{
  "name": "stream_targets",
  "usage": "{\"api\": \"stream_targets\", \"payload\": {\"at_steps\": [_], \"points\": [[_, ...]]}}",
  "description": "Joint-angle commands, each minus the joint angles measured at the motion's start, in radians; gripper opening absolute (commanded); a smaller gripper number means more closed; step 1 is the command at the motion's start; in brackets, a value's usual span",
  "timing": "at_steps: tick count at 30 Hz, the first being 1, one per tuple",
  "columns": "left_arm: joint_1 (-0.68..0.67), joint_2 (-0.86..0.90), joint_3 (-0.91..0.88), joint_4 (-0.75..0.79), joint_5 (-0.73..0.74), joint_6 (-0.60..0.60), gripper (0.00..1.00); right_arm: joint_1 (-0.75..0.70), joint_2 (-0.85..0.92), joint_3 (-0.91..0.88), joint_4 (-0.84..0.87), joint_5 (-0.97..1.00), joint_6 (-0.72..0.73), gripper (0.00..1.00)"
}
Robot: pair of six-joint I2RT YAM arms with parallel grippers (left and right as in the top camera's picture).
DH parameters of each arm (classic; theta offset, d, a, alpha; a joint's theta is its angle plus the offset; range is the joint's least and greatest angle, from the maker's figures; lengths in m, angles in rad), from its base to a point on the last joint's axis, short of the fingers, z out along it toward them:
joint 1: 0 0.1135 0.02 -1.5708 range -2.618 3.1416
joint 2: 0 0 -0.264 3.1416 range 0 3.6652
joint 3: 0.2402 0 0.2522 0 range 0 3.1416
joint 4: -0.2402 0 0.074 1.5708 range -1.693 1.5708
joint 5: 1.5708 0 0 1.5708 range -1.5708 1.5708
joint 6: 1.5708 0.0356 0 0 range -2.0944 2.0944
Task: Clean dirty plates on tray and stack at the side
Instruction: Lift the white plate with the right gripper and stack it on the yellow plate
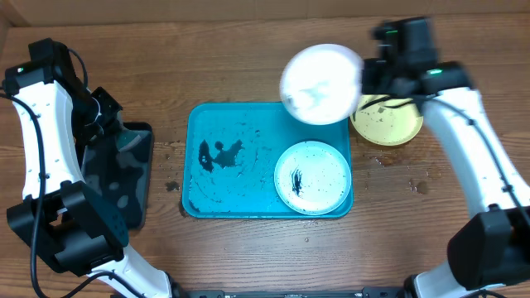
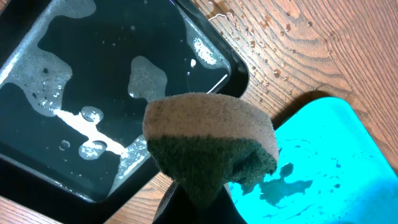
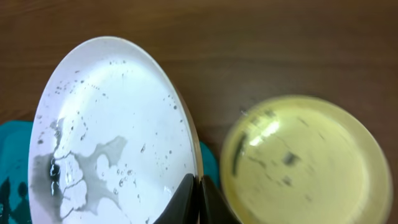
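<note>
My right gripper holds the white plate. It should next move away from the tray and down, and lay the white plate onto the yellow-green plate [image 1: 387,120].
The turquoise tray [image 1: 224,178] lies mid-table with black smears on its left half. A white plate [image 1: 312,177] with a black smear sits in its right end. My right gripper [image 1: 365,76] is shut on the rim of a white plate [image 1: 321,84], holding it in the air above the tray's far right corner; it also shows wet and speckled in the right wrist view [image 3: 106,137], with the jaws [image 3: 199,200] pinching its edge. A yellow-green plate [image 1: 387,120] lies on the table right of the tray. My left gripper [image 2: 202,199] is shut on a sponge [image 2: 208,146].
A black tray [image 1: 120,174] with soapy water stands left of the turquoise one, under my left arm; it also shows in the left wrist view [image 2: 93,93]. Water drops lie on the wood around both trays.
</note>
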Motion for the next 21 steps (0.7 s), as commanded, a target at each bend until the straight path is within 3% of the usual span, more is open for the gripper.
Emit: {"api": "stream_targets", "payload": {"at_steps": [1, 8, 17, 18, 19, 20, 21], "points": [[-0.007, 0.003, -0.005, 0.005, 0.008, 0.015, 0.04, -0.097, 0.009, -0.005, -0.039, -0.067, 0.034, 0.04], [-0.012, 0.003, -0.005, 0.006, 0.015, 0.015, 0.04, -0.250, 0.067, -0.089, 0.009, 0.047, 0.142, 0.04], [-0.036, 0.003, -0.005, 0.009, 0.014, 0.015, 0.04, -0.291, 0.127, -0.130, 0.096, 0.101, 0.159, 0.04], [-0.036, 0.003, -0.005, 0.010, 0.014, 0.015, 0.04, -0.291, 0.127, -0.130, 0.100, 0.101, 0.162, 0.11], [-0.036, 0.003, -0.005, 0.011, 0.014, 0.015, 0.04, -0.291, 0.128, -0.130, 0.100, 0.102, 0.161, 0.28], [-0.036, 0.003, -0.005, 0.012, 0.014, 0.015, 0.04, -0.290, 0.128, -0.130, 0.099, 0.101, 0.161, 0.31], [-0.036, 0.003, -0.005, 0.012, 0.014, 0.015, 0.04, -0.290, 0.128, -0.130, 0.095, 0.094, 0.161, 0.27]]}}
